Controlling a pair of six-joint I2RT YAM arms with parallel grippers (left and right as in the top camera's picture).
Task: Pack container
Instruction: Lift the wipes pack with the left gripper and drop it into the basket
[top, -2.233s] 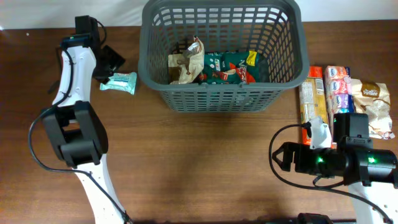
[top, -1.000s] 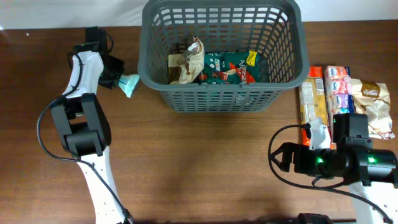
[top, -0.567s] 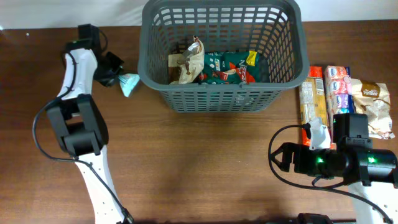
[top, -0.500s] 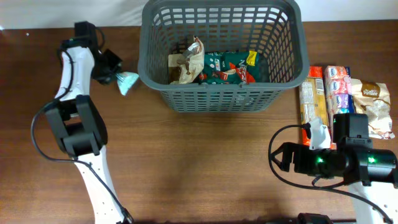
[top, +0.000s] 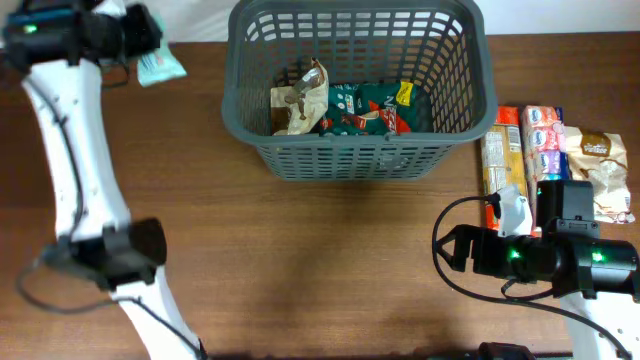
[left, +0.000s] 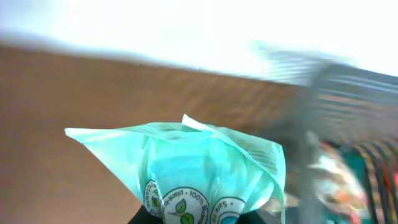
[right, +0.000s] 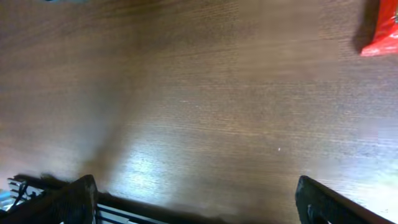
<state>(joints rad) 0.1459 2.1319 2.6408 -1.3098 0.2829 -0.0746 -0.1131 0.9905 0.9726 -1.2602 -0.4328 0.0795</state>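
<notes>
I should carry the teal pack, which is still outside the basket, with my left gripper to the right in the overhead view, over the basket's rim and down onto the green pack (top: 370, 108).
The container (top: 355, 158) is a dark grey slotted basket at the table's far middle. It holds a brown pack (top: 300, 100) and a green pack (top: 370, 108). My left gripper (top: 140, 30) is raised at the far left, level with the basket's left rim and apart from it. It is shut on a teal pack (top: 160, 66) of wipes. In the left wrist view the teal pack (left: 186, 168) fills the middle above my gripper (left: 205, 221), with the basket blurred at the right. My right gripper (top: 452, 255) hovers low at the front right; its jaws (right: 202, 205) stand open over bare wood.
Several snack packs lie right of the basket: a yellow-orange one (top: 503, 150), a pink and blue one (top: 545, 140), a brown and white one (top: 600, 170). A red pack corner (right: 379, 31) shows at the right wrist view's top right. Cables loop beside the right arm.
My left arm has lifted the teal pack off the table beside the basket and carried it up toward the far-left corner. The right arm has not moved.
</notes>
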